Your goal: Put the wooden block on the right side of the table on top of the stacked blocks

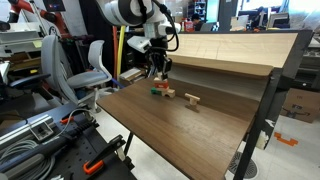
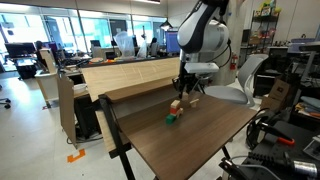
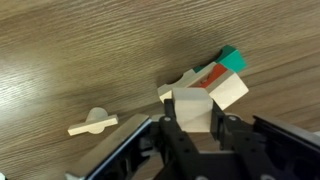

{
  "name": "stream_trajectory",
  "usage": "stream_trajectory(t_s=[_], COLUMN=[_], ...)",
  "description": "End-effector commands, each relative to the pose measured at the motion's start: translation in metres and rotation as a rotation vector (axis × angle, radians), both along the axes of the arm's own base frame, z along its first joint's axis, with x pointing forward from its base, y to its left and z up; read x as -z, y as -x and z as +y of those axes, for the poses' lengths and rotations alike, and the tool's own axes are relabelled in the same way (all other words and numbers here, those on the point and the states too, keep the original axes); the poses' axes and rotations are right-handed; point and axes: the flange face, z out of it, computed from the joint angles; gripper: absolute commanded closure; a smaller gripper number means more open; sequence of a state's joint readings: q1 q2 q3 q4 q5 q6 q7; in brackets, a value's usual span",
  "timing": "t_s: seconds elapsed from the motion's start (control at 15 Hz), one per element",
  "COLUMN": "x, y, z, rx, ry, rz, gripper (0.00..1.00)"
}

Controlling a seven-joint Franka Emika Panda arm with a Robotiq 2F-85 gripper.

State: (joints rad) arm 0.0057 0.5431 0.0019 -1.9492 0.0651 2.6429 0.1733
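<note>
My gripper goes toward the right in the wrist view, then down, and releases the cube onto the stacked blocks next, since they lie off to that side.
In the wrist view my gripper point(image 3: 192, 128) is shut on the wooden block point(image 3: 192, 108), a pale cube held between the fingers. Just beyond it are the stacked blocks point(image 3: 226, 90), pale wood with a red-orange block, and a green block point(image 3: 236, 60) at their far side. In both exterior views the gripper point(image 1: 160, 74) point(image 2: 184, 88) hangs just above the stacked blocks point(image 1: 163, 92) point(image 2: 176, 105) on the table point(image 1: 210, 135) point(image 2: 200, 145). Whether the held block touches the pile cannot be told.
A longer pale wooden piece point(image 3: 93, 124) point(image 1: 192, 101) rests on a short round wooden block beside the pile. A green block point(image 2: 170, 119) sits by the pile. The raised slanted back panel point(image 1: 230, 50) point(image 2: 130, 75) stands behind. Chairs and lab gear surround the table.
</note>
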Motion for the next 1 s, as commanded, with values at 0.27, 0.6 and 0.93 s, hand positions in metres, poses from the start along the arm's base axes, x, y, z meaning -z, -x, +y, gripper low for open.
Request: stream_trajectory(t_s=[0.27,0.6,0.93], x=[-0.01,-0.01,-0.009], y=[-0.001,-0.007,-0.014], z=[0.023,0.029,0.034], rx=[0.012,0.028,0.047], ry=[-0.012,-0.012,-0.011], rz=[-0.004,-0.006,-0.013], gripper=[0.91,0.91,0.91])
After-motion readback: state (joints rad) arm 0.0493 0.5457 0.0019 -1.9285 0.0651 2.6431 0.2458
